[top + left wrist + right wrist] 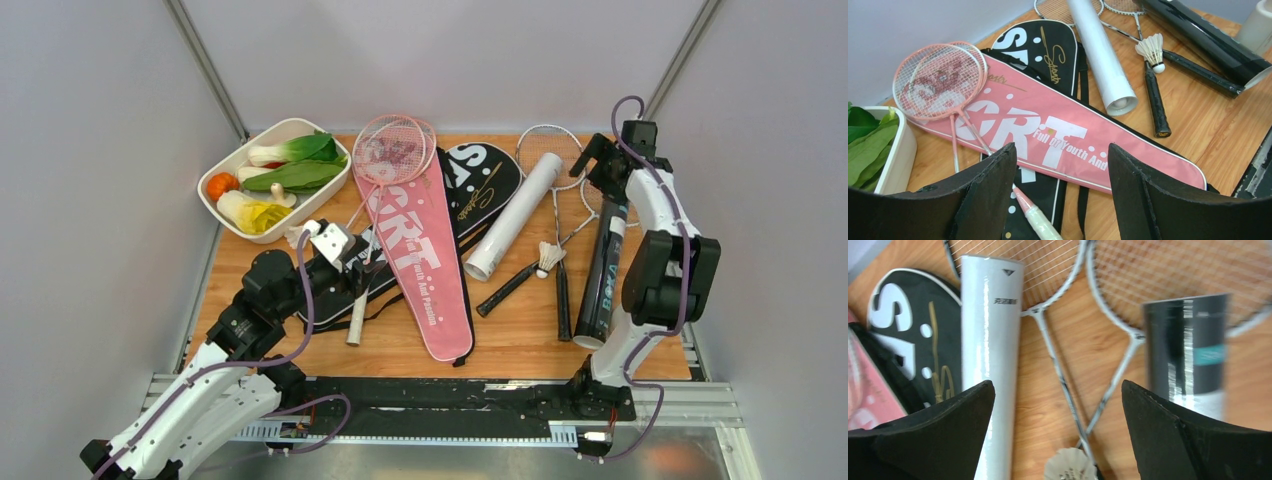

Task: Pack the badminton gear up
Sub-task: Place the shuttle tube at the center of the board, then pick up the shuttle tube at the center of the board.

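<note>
The black tube's far end [613, 214] [1187, 356] lies below, to the right in the wrist view, so my right gripper will shift to that side, lower and close around it.
Two pink rackets [393, 150] lie with their heads on the pink SPORT cover [420, 260], which overlaps the black cover [480, 180]. My left gripper [352, 258] hovers open over the pink racket handle [1035, 215], jaws wide [1062, 147], holding nothing. The white tube [515, 215] lies mid-table beside a shuttlecock [549, 256] and the crossed silver rackets [560, 150]. The black tube [602, 275] lies along the right side. My right gripper [597, 160] is open [1058, 385] above the silver racket shafts [1058, 365], between the white tube [990, 325] and the blurred black tube [1188, 345].
A white dish of vegetables [272, 175] sits at the back left, its rim [903, 150] close to my left gripper. Grey walls close in the table on three sides. A black rail [450, 395] runs along the near edge.
</note>
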Controlling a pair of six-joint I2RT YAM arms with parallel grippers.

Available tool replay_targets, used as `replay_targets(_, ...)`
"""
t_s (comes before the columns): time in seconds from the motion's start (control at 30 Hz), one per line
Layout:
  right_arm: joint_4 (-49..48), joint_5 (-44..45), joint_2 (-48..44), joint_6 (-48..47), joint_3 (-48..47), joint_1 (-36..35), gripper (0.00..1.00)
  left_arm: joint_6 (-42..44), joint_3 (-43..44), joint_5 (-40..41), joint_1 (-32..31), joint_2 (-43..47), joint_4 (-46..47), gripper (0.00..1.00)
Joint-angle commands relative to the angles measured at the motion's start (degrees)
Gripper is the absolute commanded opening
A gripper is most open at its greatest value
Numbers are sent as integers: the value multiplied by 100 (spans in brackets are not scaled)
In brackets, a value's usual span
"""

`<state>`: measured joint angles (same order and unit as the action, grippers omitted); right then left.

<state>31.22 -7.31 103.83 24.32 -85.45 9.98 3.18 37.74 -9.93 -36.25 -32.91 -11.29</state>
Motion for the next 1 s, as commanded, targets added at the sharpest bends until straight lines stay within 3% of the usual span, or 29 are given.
replay_targets(0.0,676,1459,-623,-936,-223,78,100,103,-26,54,-5,102,181,74)
replay_targets(0.13,1003,1595,-648,-1283,-57,238,100,109,-42,58,-5,132,197,74)
replay_targets(0.73,946,504,593,-1848,310,710,99,293,-96,9,-5,170,181,73)
replay_targets(0.87,872,503,754,-1901,308,711,92,327,-101,7,-5,175,180,73)
replay_targets(0.97,870,533,727,-1909,243,718,78,345,-98,9,-5,151,173,73)
